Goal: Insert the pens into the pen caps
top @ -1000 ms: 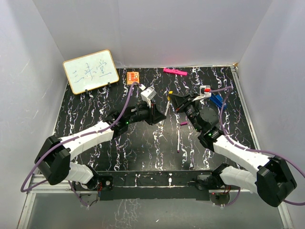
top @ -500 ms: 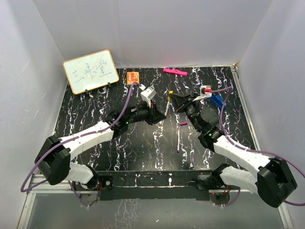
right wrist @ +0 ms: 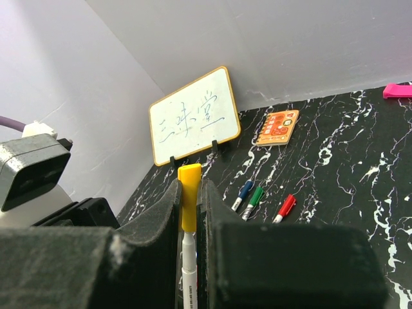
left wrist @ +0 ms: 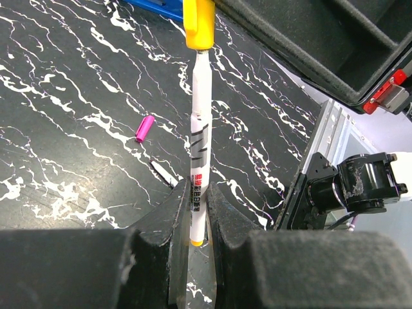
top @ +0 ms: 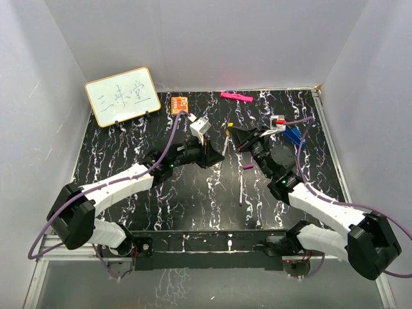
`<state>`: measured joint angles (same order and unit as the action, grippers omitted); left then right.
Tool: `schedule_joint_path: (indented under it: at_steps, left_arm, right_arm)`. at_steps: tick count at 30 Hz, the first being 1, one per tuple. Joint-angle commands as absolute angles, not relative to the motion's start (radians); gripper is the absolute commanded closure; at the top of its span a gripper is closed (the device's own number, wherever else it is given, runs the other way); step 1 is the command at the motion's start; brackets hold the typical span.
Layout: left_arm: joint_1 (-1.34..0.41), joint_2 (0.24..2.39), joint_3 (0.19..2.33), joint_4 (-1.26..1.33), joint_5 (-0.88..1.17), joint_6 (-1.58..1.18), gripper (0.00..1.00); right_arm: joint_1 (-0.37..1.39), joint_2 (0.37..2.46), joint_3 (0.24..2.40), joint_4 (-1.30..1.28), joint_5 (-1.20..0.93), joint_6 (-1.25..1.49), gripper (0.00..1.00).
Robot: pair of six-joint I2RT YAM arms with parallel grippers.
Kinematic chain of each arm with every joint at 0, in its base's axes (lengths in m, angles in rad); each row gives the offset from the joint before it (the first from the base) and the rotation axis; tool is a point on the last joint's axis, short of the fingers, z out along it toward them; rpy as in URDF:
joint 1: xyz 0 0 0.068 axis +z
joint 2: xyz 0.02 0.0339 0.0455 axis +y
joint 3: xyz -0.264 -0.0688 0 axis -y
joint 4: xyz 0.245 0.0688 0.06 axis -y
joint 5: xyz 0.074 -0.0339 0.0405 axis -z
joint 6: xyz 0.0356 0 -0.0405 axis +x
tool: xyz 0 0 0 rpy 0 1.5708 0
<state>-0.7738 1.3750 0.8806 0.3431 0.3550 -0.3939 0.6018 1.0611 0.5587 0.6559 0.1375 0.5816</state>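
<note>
I will lower my right gripper with its fingers tilting down and let go of the yellow cap [right wrist: 189, 199] on the tabletop [right wrist: 322, 215] beside the red pen, because that bare spot is below the gripper.
One white pen [left wrist: 198, 129] is held end to end between both grippers above the table. My left gripper [left wrist: 196, 190] is shut on its rear end. My right gripper [right wrist: 191, 187] is shut on the yellow pen cap [right wrist: 189, 199], and the pen's front end sits inside that cap. From above, the two grippers [top: 215, 153] [top: 235, 136] meet mid-table around this pen [top: 226, 138]. A loose purple cap [top: 248, 167] [left wrist: 144, 128] and an uncapped pen [top: 241, 188] lie on the table. Three capped pens, blue [right wrist: 243, 195], green [right wrist: 255, 196] and red [right wrist: 284, 207], lie side by side.
A small whiteboard [top: 122, 95] stands at the back left, with an orange square notebook [top: 179, 102] beside it. A flat pink bar [top: 235, 96] lies at the back centre. White walls enclose the black marbled table [top: 129, 148] on three sides.
</note>
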Motion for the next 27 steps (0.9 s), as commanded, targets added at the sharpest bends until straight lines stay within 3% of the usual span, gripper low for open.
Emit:
schedule_joint_path:
  at_steps: [1, 27]
  left_arm:
    - [-0.776, 1.364, 0.879, 0.362, 0.350, -0.391, 1.00]
    - [-0.775, 1.413, 0.935, 0.439, 0.231, -0.416, 1.00]
  right_arm:
    - [0.601, 1.038, 0.549, 0.699, 0.123, 0.589, 1.00]
    - [0.610, 1.079, 0.523, 0.597, 0.000, 0.650, 1.00]
